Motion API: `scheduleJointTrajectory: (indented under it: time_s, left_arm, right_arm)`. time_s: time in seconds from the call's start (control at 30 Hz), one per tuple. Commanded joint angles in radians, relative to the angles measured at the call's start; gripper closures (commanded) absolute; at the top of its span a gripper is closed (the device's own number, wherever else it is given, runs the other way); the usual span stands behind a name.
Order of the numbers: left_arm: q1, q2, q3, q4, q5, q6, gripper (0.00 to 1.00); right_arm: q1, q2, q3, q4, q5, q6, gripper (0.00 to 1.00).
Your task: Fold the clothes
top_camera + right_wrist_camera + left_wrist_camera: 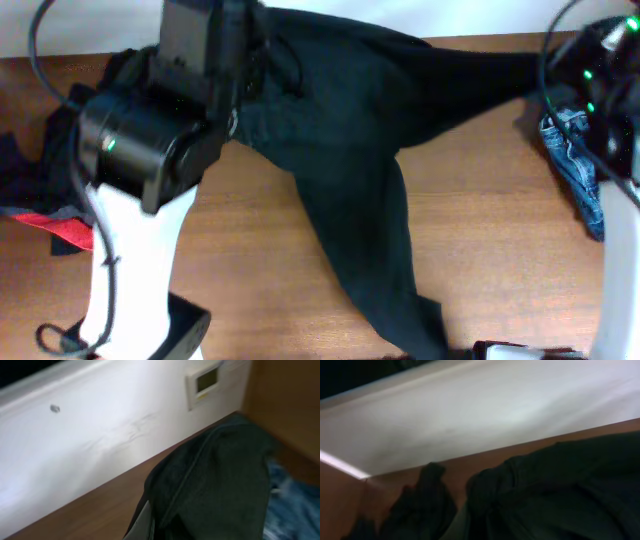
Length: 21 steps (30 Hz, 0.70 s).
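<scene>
The trousers' end still hangs raised above the table, so my right gripper should move down and outward toward the part of the table beside the white wall [500, 43] [117, 492] and release it.
Long black trousers [350, 120] stretch across the far side of the table between my two arms, and one leg [385, 260] trails toward the front edge. My left gripper [485, 530] is shut on the trousers' left end, with dark cloth [555, 495] bunched over its fingers. My right gripper [170, 527] is shut on the right end. Black fabric [220, 475] drapes over it and only one grey finger [145, 520] shows. In the overhead view both sets of fingertips are hidden under the wrists and cloth.
Blue denim jeans [575, 170] lie crumpled at the right edge under the right arm [615, 200]. At the left edge lie a black garment [30, 150] and one with a red-and-grey edge [60, 228]. A white wall [485, 405] runs along the table's far side.
</scene>
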<state>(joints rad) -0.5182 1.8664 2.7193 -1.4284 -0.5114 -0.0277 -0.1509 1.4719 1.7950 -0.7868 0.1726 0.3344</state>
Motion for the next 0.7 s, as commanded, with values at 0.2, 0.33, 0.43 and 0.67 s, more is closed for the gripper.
scheduleJointTrajectory:
  time_s: [0.2,0.33,0.43,0.67]
  left_arm:
    - [0.141,0.196,0.010,0.049,-0.068,-0.011,0.99]
    - [0.162,0.272,0.010,0.076,-0.051,-0.010,0.99]
    - [0.171,0.351,0.010,0.098,-0.051,-0.010,0.99]
    - [0.188,0.480,0.010,0.130,-0.050,-0.010,0.99]
  right_arm:
    - [-0.006,0.262,0.008,0.172,-0.174,-0.001,0.96]
    - [-0.006,0.333,0.008,0.217,-0.193,-0.001,0.96]
    - [0.003,0.399,0.008,0.254,-0.196,-0.001,0.96]
    - [0.027,0.489,0.008,0.338,-0.187,-0.002,0.95]
